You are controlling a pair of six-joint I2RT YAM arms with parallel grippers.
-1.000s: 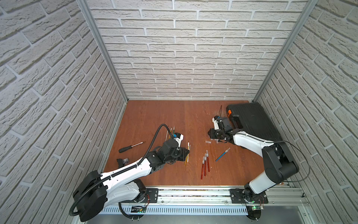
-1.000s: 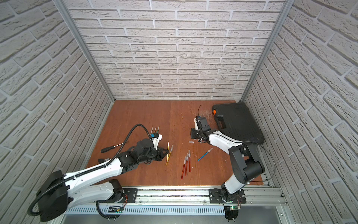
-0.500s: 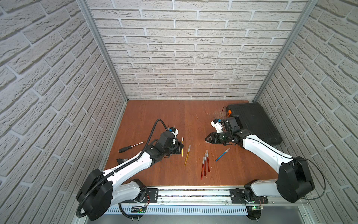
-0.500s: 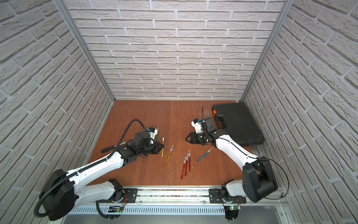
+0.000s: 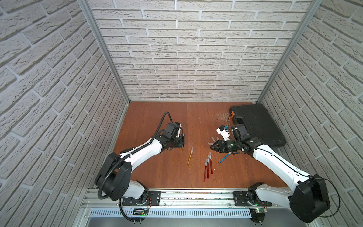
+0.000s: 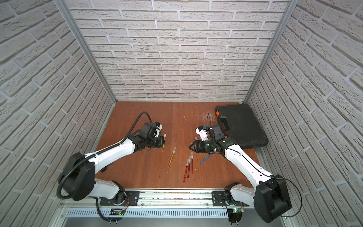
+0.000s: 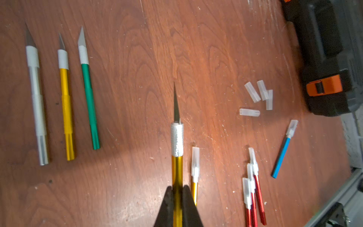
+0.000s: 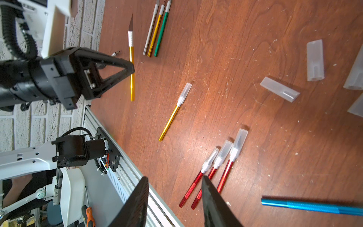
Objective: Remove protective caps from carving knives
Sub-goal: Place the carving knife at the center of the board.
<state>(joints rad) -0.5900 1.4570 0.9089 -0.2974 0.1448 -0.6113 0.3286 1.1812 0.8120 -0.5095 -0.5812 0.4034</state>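
My left gripper moves outward and down onto the bare tabletop (image 7: pixel 118 92) beside the green knife next and releases its gold knife, since uncapped knives lie gathered there.
My left gripper (image 7: pixel 177 194) is shut on the handle of a gold carving knife (image 7: pixel 177 141) whose blade is bare; in a top view it hovers left of centre (image 5: pixel 181 144). My right gripper (image 8: pixel 174 178) stands open and empty, pointing left over the table (image 5: pixel 209 147). Several loose protective caps (image 7: pixel 251 94) lie near it. A capped gold knife (image 5: pixel 190 157), three capped red knives (image 5: pixel 207 167) and a capped blue knife (image 5: pixel 224 158) lie between the arms. Uncapped silver (image 7: pixel 37 102), gold (image 7: pixel 66 104) and green (image 7: pixel 90 104) knives lie side by side.
A black tool case (image 5: pixel 259 125) with an orange latch (image 7: pixel 324 85) sits at the back right, just behind the right arm. Brick walls close in three sides. The metal rail (image 5: pixel 186 196) runs along the front edge.
The right gripper swung away from the case to point left and opened wider. The left gripper moved a little toward the back with the gold knife still in it.
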